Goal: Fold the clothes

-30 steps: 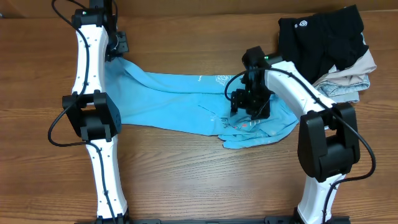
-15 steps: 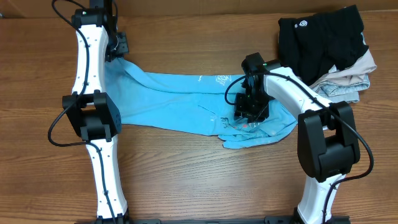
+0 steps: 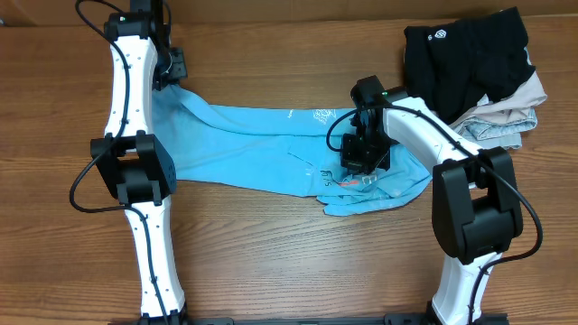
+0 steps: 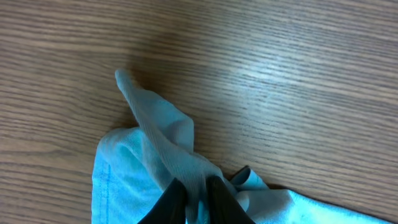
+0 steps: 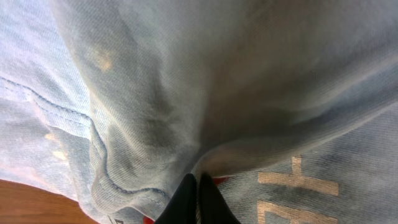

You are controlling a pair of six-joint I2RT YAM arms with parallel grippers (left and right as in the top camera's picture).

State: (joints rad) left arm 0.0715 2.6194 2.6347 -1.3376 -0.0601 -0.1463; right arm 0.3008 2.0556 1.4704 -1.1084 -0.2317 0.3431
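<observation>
My left gripper holds the bunched corner (image 3: 177, 89) and will raise it high above the tabletop to release it, as the rest of the T-shirt (image 3: 262, 149) lies below its fingers.
The clothes, a light blue T-shirt (image 3: 262, 149) with white and orange-red lettering, lie stretched in a long band across the table in the overhead view. My left gripper (image 4: 198, 186) is shut on a bunched corner of the T-shirt (image 4: 161, 130) at its far left end, and the fabric rises in a peak between the fingers. My right gripper (image 5: 198, 182) presses down on the T-shirt's crumpled right end (image 5: 205, 81) beside the lettering. It is shut, with a thin fold of the fabric pinched between its tips. In the overhead view the left gripper (image 3: 172, 74) and the right gripper (image 3: 363, 159) stand over opposite ends of the shirt.
A black garment (image 3: 461, 59) with a small white logo lies at the back right, partly over folded beige and pale grey-blue garments (image 3: 506, 119). Bare wooden table (image 3: 289, 253) lies in front of the T-shirt, between the two arm bases.
The right gripper has closed from open onto a fold of the T-shirt and shifted slightly. The left gripper holds its corner as before.
</observation>
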